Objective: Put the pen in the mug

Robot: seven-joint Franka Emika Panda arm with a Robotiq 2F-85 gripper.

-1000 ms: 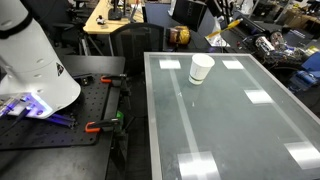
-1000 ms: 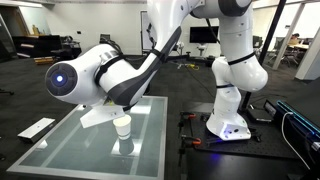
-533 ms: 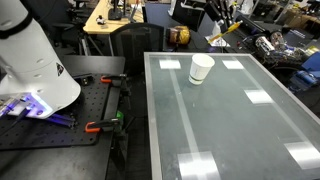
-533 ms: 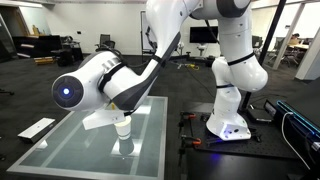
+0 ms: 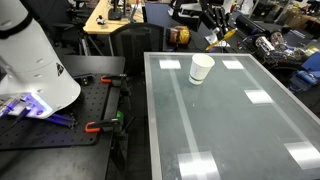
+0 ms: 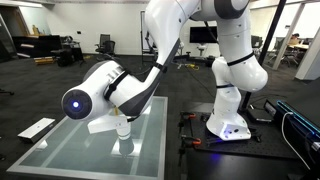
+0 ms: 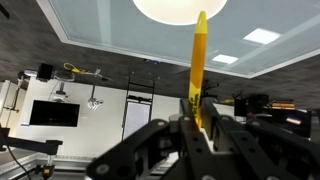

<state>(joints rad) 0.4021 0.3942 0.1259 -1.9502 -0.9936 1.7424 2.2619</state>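
My gripper moves down next toward the mug's opening (image 5: pixel 203 59) (image 7: pixel 166 7) below it and releases the pen inside, as the pen's tip still hangs clear of the mug.
The white mug (image 5: pixel 201 68) stands upright near the far end of the glass table (image 5: pixel 230 130). In an exterior view the mug (image 6: pixel 123 130) is partly hidden behind my arm. My gripper (image 5: pixel 214 20) hangs above and a little behind the mug, shut on the thin yellow pen (image 5: pixel 226 34). In the wrist view the pen (image 7: pixel 200 55) sticks out from between the shut fingers (image 7: pixel 198 108) and points at the mug's white rim (image 7: pixel 180 8) at the top edge of the frame. The pen's tip is apart from the mug.
The robot base (image 5: pixel 30 60) stands on a black bench beside the table, with clamps (image 5: pixel 100 125) at the bench edge. Cluttered desks and chairs (image 5: pixel 120 20) lie behind the table. The table's edge shows in an exterior view (image 6: pixel 60 150).
My gripper with the pen has come down and sideways into view, closer over the mug. The arm has lowered over the table. The mug has not moved.
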